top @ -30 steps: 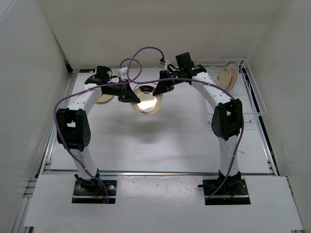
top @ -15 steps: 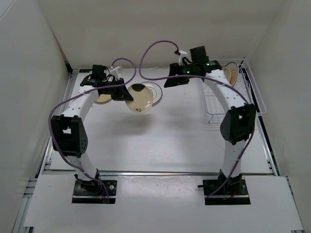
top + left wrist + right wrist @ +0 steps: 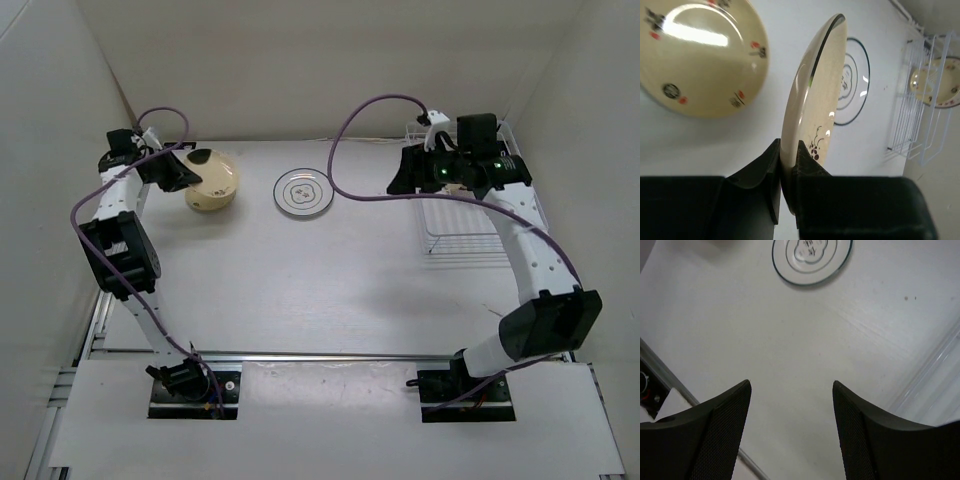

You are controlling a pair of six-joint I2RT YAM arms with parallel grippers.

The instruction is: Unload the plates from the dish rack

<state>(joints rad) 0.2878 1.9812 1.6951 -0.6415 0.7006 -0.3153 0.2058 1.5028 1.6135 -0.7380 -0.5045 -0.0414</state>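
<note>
I need to move my left gripper down next and tilt it to lay the on-edge plate onto the other cream plate (image 3: 701,57) and let it go, because that other plate lies flat below the gripper.
My left gripper (image 3: 788,145) is shut on the rim of a cream plate (image 3: 815,100) with a dark berry motif, held on edge. In the top view this gripper (image 3: 183,176) and the plate (image 3: 214,174) sit at the table's back left. Just beneath lies another cream plate (image 3: 700,55) with small marks. A white plate with a dark rim (image 3: 304,192) lies flat at the back centre. My right gripper (image 3: 791,383) is open and holds nothing. It hovers above the table (image 3: 402,178) left of the dish rack (image 3: 470,225). Two plates stand in the rack.
White walls close in the table on the left, back and right. The purple cables (image 3: 360,110) loop above both arms. A metal rail (image 3: 330,355) runs along the table's near edge.
The right gripper opened and drew back to the right, toward the rack. The left arm swung from the table's middle to the back left, carrying the cream plate.
</note>
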